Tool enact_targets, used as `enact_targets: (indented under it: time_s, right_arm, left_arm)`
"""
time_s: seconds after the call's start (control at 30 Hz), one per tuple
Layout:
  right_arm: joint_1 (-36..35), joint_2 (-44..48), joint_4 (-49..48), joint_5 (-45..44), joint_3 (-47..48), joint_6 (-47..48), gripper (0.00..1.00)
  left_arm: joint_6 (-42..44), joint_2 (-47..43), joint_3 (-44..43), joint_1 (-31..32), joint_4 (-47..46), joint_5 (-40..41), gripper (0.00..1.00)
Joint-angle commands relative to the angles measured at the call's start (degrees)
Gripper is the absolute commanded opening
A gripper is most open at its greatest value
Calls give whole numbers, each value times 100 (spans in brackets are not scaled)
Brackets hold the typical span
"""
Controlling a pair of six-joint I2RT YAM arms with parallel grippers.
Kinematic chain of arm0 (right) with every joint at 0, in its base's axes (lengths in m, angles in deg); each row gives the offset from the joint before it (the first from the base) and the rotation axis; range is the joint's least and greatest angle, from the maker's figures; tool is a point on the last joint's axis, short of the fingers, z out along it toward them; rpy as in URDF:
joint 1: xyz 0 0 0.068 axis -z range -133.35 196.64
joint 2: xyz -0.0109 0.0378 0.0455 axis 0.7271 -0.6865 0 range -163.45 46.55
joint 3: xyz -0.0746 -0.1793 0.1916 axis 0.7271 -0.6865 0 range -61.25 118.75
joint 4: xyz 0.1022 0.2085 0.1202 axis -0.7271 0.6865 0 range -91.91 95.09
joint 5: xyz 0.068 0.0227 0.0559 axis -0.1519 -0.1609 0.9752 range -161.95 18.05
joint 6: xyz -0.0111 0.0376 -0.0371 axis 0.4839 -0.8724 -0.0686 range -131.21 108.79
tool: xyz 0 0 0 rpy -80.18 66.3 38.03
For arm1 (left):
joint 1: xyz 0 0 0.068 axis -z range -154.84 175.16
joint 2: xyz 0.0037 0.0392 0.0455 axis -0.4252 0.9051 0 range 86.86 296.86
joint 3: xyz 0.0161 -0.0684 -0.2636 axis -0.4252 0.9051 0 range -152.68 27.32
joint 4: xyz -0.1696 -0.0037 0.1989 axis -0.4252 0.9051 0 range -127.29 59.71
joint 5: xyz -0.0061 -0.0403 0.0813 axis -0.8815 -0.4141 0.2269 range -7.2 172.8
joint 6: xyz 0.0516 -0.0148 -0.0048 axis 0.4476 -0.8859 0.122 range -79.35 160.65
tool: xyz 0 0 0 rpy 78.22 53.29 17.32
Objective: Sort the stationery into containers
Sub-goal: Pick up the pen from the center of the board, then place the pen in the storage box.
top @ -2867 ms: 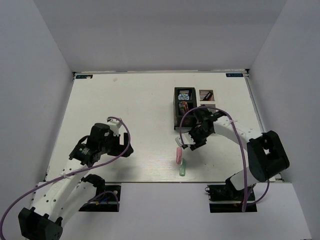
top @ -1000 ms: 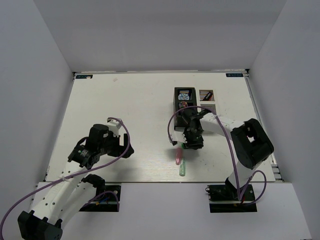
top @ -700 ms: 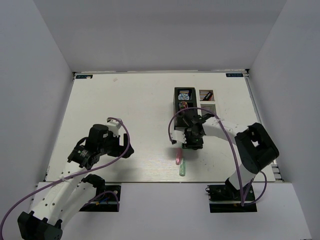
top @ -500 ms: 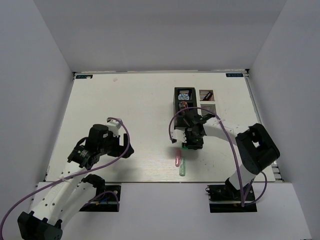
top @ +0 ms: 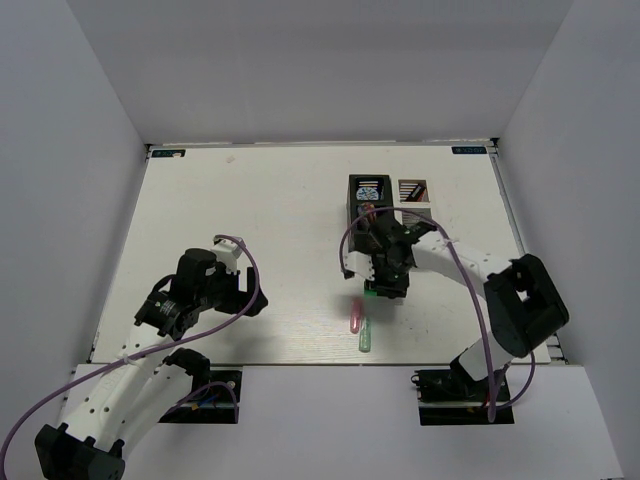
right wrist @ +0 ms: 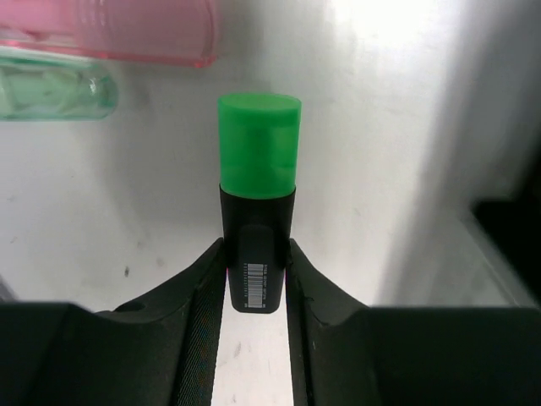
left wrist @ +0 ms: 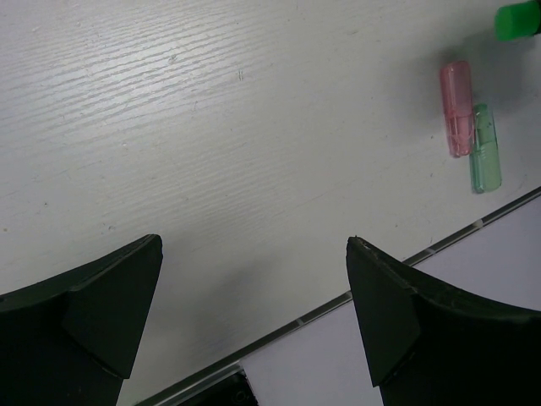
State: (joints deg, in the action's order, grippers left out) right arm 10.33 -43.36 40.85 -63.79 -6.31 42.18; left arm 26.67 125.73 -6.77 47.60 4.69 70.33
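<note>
The right gripper carries the highlighter outward next and releases it into the white mesh box's far section (top: 412, 190), since a similar dark marker already lies there.
My right gripper (right wrist: 256, 279) is shut on a black highlighter with a green cap (right wrist: 259, 152), held above the table; in the top view its cap (top: 372, 293) peeks out under the gripper (top: 385, 283). A pale pink capsule (top: 355, 314) and a green capsule (top: 365, 336) lie side by side near the front edge; both show in the left wrist view, pink (left wrist: 457, 106) and green (left wrist: 484, 148). The black slatted box (top: 368, 208) holds a blue-white tape roll (top: 370, 190). The white mesh box (top: 414, 198) stands to its right. My left gripper (left wrist: 254, 317) is open and empty at the front left.
The table's front edge (left wrist: 439, 245) runs just below the capsules. White walls close in the table on three sides. The right arm's purple cable (top: 345, 255) loops beside the black box.
My right gripper closed on the green-capped highlighter beside the capsules and has lifted it slightly off the table. The left arm has not moved.
</note>
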Motion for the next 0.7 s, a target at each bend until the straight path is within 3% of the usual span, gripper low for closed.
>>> enact_targets:
  time_s: [0.0, 0.2, 0.3, 0.33, 0.37, 0.43, 0.67]
  right_arm:
    - [-42, 570, 863, -34, 927, -188, 0]
    - [-68, 966, 1524, -596, 1958, -83, 0]
    - [-42, 984, 1648, -1778, 2512, 180, 0]
    - [-16, 888, 1360, -2505, 2739, 633, 0]
    - [-16, 887, 1358, -2513, 2742, 638, 0]
    - [10, 721, 1095, -3457, 2864, 1222, 0]
    - [256, 70, 698, -4463, 3935, 2666, 0]
  left_arm:
    - [62, -64, 69, -20, -75, 16, 100]
    - [62, -47, 86, -20, -67, 43, 100]
    - [53, -46, 95, -29, -67, 17, 100]
    - [62, -29, 95, -37, -58, 43, 100]
    - [62, -20, 95, -38, -58, 43, 100]
    - [62, -20, 78, -29, -76, 34, 100]
    - [70, -11, 95, -20, -84, 61, 100]
